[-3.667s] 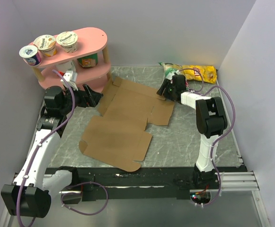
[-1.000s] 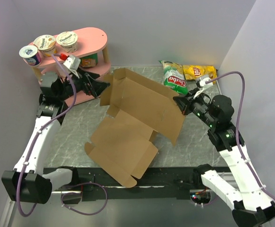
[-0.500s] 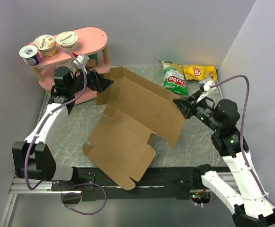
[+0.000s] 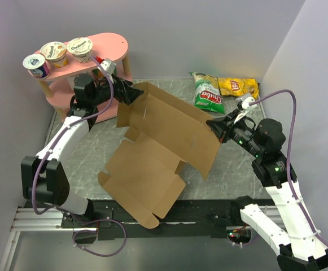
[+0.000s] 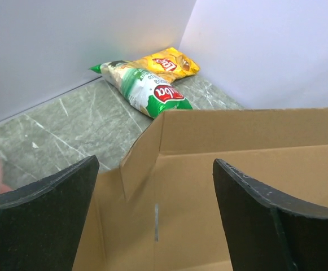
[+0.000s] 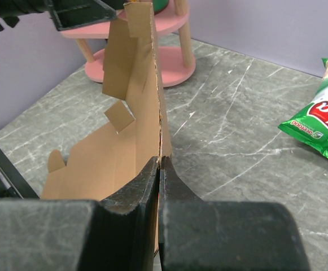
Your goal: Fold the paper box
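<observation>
My left gripper's open fingers straddle the raised panel's far corner. I will lower my right gripper slightly with the pinched edge and open its fingers.
The paper box [image 4: 164,135] is a large brown die-cut cardboard sheet. Its far half is lifted and tilted, its near half [image 4: 144,180] lies on the table. My right gripper [image 4: 214,124] is shut on the raised panel's right edge [image 6: 159,141], the sheet pinched between the fingertips [image 6: 152,169]. My left gripper [image 4: 134,95] is open at the sheet's far left corner. In the left wrist view the black fingers [image 5: 248,197] stand wide apart on either side of the raised cardboard [image 5: 220,186] and a small side flap [image 5: 141,161], not touching it.
A pink three-tier shelf [image 4: 104,48] with three yogurt cups [image 4: 53,53] stands at the back left, just behind the left gripper. A green chip bag [image 4: 207,93] and a yellow one [image 4: 238,86] lie at the back right. Grey marbled table [image 4: 248,164].
The left gripper has moved right from the pink shelf up to the raised sheet's far left corner. The right gripper keeps its pinch and has hardly moved over the last second.
</observation>
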`<state>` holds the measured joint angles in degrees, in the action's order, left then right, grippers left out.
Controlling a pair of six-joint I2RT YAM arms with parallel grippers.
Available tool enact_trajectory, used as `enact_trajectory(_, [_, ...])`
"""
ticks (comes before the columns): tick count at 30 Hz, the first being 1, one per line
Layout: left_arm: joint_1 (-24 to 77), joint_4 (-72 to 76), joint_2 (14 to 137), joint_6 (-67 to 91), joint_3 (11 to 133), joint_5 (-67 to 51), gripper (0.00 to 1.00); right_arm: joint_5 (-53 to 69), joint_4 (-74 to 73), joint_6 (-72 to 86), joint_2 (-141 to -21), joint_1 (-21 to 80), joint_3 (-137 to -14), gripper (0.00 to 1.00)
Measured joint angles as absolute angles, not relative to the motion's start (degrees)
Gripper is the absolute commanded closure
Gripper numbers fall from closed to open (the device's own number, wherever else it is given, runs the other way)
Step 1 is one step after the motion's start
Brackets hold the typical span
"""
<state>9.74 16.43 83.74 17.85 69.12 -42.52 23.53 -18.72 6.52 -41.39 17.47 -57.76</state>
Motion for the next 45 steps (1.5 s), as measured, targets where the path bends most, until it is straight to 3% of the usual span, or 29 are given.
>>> enact_trajectory(5, [11.6,15.2,86.7,16.0,71.3,-40.5,0.20,23.7,-18.9,6.5,-41.4,17.5,-57.8,1.00])
enact_trajectory(8, [12.3,15.0,87.3,15.1,71.8,-39.4,0.42,23.7,-18.9,6.5,-41.4,17.5,-57.8,1.00])
enact_trajectory(9, [12.5,14.9,87.4,15.0,71.9,-39.1,0.54,23.7,-18.9,6.5,-41.4,17.5,-57.8,1.00])
enact_trajectory(11, [13.0,14.9,87.7,14.6,72.2,-38.7,0.65,23.6,-18.9,6.5,-41.5,17.5,-57.8,1.00])
enact_trajectory(12, [13.4,14.7,87.7,14.2,72.2,-38.3,0.77,23.6,-18.9,6.5,-41.5,17.5,-57.8,1.00])
enact_trajectory(15, [14.9,14.2,87.7,13.3,72.2,-36.6,0.90,23.4,-18.9,6.5,-41.6,17.5,-57.6,1.00])
enact_trajectory(18, [16.9,14.3,87.0,12.4,70.7,-32.1,0.99,22.7,-17.9,6.6,-41.9,17.5,-56.6,1.00])
enact_trajectory(27, [23.9,11.2,86.3,14.5,68.6,-11.1,0.99,14.5,-12.5,8.8,-42.6,19.3,-50.6,0.98])
enact_trajectory(30, [25.4,9.8,86.3,17.3,68.6,-5.6,0.99,10.4,-10.8,10.2,-42.9,21.2,-49.0,0.86])
enact_trajectory(33, [26.5,8.8,86.3,19.3,68.6,-1.7,0.99,7.6,-10.0,12.6,-43.7,21.8,-48.7,0.54])
enact_trajectory(34, [26.9,8.7,86.3,19.5,68.4,-0.7,0.99,6.8,-9.8,13.5,-44.1,22.0,-48.7,0.28])
enact_trajectory(37, [28.1,10.0,85.2,19.6,65.1,3.3,0.99,4.9,-9.8,16.4,-44.4,22.1,-48.6,0.07])
enact_trajectory(45, [34.7,20.9,74.0,15.0,45.3,16.7,0.99,1.0,-6.3,30.5,-38.9,22.7,-40.3,0.04])
